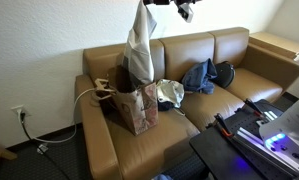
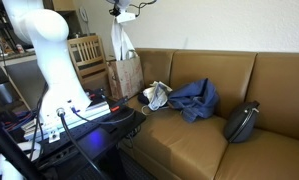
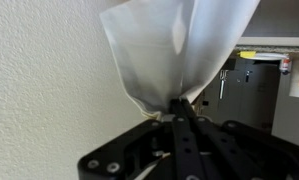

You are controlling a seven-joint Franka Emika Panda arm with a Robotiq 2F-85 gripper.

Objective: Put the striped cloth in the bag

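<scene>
I will next move my gripper down toward the bag's opening (image 1: 131,88) and release the cloth's top, as the cloth's lower end already hangs over the brown paper bag.
My gripper (image 1: 144,3) is high above the sofa, shut on the top of a pale cloth (image 1: 140,45) that hangs down long and limp. The cloth's lower end hangs inside the open brown paper bag (image 1: 135,106) standing on the sofa seat. In an exterior view the cloth (image 2: 121,42) hangs from the gripper (image 2: 119,14) into the bag (image 2: 124,74). In the wrist view the fingers (image 3: 179,106) are closed together, pinching the white cloth (image 3: 174,45); any stripes are hard to make out.
A tan leather sofa (image 1: 229,85) holds a crumpled light cloth (image 1: 169,93), a blue garment (image 1: 199,76) and a dark bag (image 2: 242,121). A white cable (image 1: 86,95) lies over the armrest. Equipment stands in front of the sofa (image 1: 254,125).
</scene>
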